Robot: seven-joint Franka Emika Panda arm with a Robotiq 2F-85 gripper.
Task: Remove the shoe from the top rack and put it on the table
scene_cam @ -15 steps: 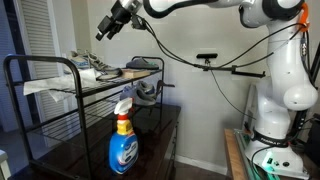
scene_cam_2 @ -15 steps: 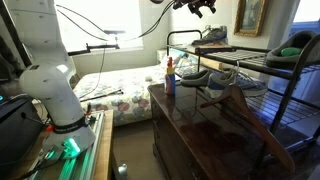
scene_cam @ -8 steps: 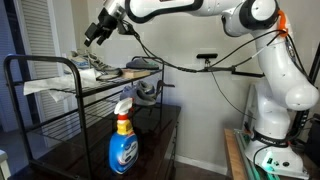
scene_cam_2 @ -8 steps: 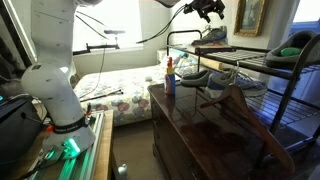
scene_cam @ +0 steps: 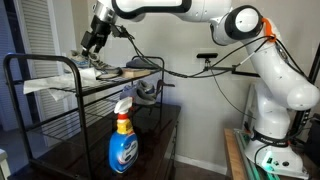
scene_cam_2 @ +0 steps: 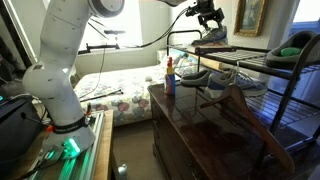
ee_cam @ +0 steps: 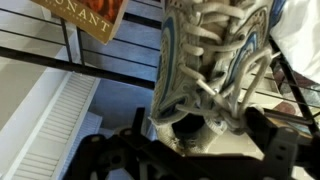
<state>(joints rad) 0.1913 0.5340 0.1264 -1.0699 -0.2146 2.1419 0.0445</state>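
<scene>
My gripper is just above the shoe's heel opening (scene_cam: 82,57) (ee_cam: 190,124), with a dark finger at each side of that opening. Next, it will go down around the opening and close.
The light grey and white shoe (scene_cam: 88,69) lies on the top rack (scene_cam: 45,60) of the black metal frame; it also shows in an exterior view (scene_cam_2: 213,36) on that rack (scene_cam_2: 250,52). My gripper (scene_cam: 90,44) hangs just above it, as the exterior view from the far side also shows (scene_cam_2: 209,18). In the wrist view the laces and heel opening of the shoe (ee_cam: 215,60) fill the frame, and my gripper (ee_cam: 190,152) is open with a dark finger on each side of the heel. The dark brown table (scene_cam_2: 200,135) lies below.
A blue spray bottle (scene_cam: 123,142) stands on the table's near end. A darker grey shoe (scene_cam_2: 198,76) sits on the lower shelf. A book (ee_cam: 90,15) and white cloth (scene_cam: 40,86) lie on the top rack beside the shoe. A green object (scene_cam_2: 296,45) sits at the rack's far end.
My gripper has moved along the rack and come down over the shoe. The shoe and the other things have not moved.
</scene>
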